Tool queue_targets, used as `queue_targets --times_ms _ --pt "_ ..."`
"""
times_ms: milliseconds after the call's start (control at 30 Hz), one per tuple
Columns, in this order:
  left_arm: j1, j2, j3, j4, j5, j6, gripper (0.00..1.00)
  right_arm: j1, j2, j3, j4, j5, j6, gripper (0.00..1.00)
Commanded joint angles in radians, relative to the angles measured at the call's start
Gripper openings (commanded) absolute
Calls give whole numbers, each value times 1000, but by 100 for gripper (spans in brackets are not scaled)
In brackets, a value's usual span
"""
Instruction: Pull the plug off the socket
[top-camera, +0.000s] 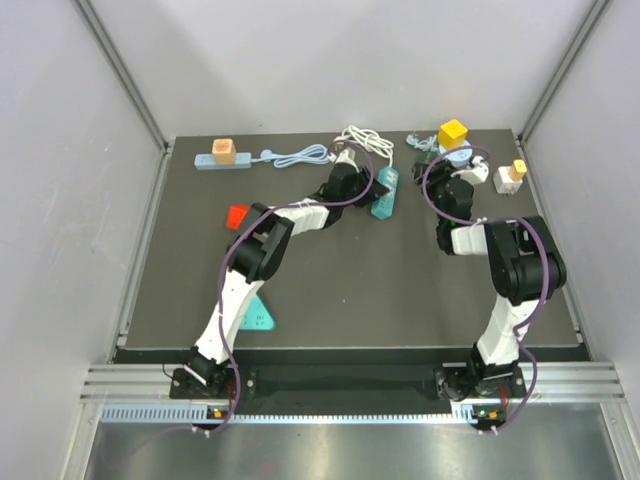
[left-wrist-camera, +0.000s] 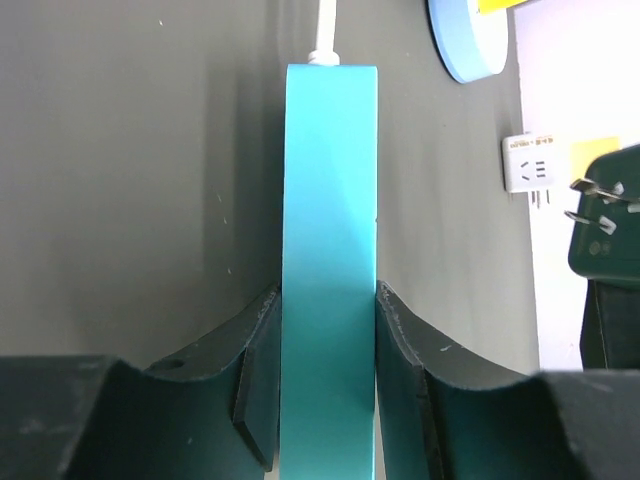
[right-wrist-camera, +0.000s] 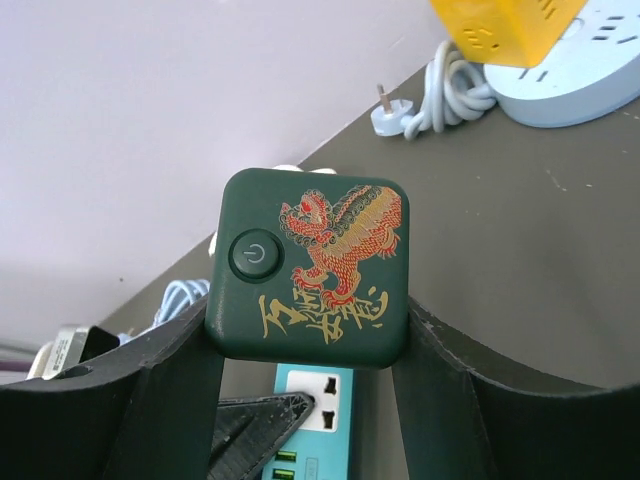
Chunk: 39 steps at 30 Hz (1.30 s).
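Note:
My right gripper will next swing past the power strip, then lower and release the plug beside the red item, to the left in the top view.
A teal power strip (top-camera: 385, 205) is held up above the back middle of the dark table. My left gripper (top-camera: 372, 193) is shut on it; in the left wrist view the fingers (left-wrist-camera: 258, 340) clamp both long sides of the strip (left-wrist-camera: 329, 200). My right gripper (top-camera: 440, 192) is shut on a dark green plug (right-wrist-camera: 310, 265) with a red and gold dragon print and holds it above and clear of the strip, whose empty socket (right-wrist-camera: 322, 398) shows below it. In the left wrist view the plug (left-wrist-camera: 605, 225) hangs to the right with its bare prongs showing.
A round pale-blue socket with a yellow cube (top-camera: 453, 135) stands at the back right, with a white adapter (top-camera: 511, 179) beside it. A light-blue strip with an orange cube (top-camera: 224, 153) lies at the back left. There is also a coiled white cord (top-camera: 362, 140), a red item (top-camera: 237, 215) and a teal piece (top-camera: 258, 316).

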Motion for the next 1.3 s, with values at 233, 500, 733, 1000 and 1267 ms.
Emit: queue_targets --times_ms 233,500,733,1000,1267 --pt "31 -59 -189 -56 -39 178 29 14 -57 140 -202 -123 -190 0" --pt "32 -174 -331 125 -2 261 98 14 -43 164 -260 -274 -231 0" --pt "55 -444 -606 407 -103 425 99 21 5 201 -257 -427 -245 0" --pt "156 -706 -922 657 -254 545 99 153 144 380 -316 -608 -273 0" --pt "328 -775 -968 651 -179 497 99 302 291 560 -365 -795 -280 2"
